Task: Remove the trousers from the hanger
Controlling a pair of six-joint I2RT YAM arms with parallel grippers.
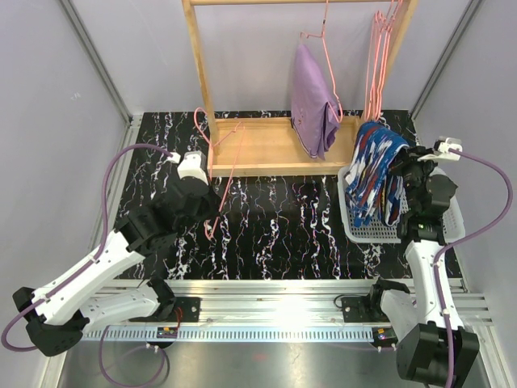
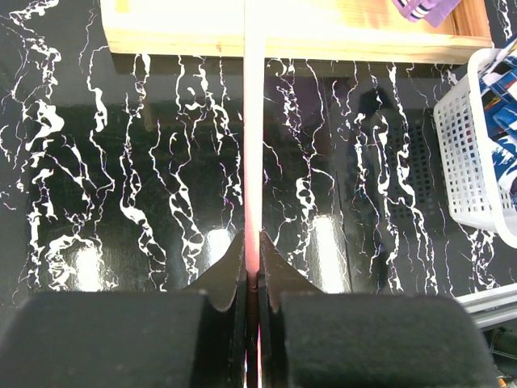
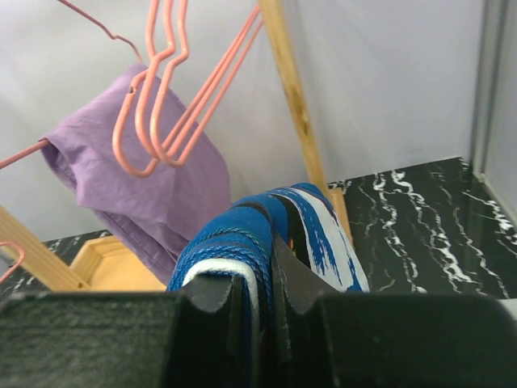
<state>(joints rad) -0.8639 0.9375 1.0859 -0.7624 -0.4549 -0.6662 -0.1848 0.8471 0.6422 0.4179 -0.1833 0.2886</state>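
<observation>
My right gripper will next lower the bunched dark blue trousers it holds into the white basket, because their cloth already hangs above the basket's open top.
My right gripper (image 1: 401,173) is shut on the dark blue trousers (image 1: 374,174) with white and red streaks and holds them bunched above the white basket (image 1: 355,230). In the right wrist view the cloth (image 3: 266,222) is pinched between the fingers of the gripper (image 3: 262,283). My left gripper (image 1: 208,196) is shut on a bare pink hanger (image 1: 220,174) low over the table. In the left wrist view its wire (image 2: 254,121) runs straight out of the gripper (image 2: 253,279). The lilac trousers (image 1: 313,109) hang on another pink hanger (image 1: 327,56) on the wooden rack; they also show in the right wrist view (image 3: 161,194).
The wooden rack (image 1: 266,145) stands at the back, its base tray (image 2: 283,32) just beyond the left gripper. Several empty pink hangers (image 1: 380,65) hang at its right end, by the post (image 3: 295,105). The basket (image 2: 477,162) sits at the right on the black marbled table.
</observation>
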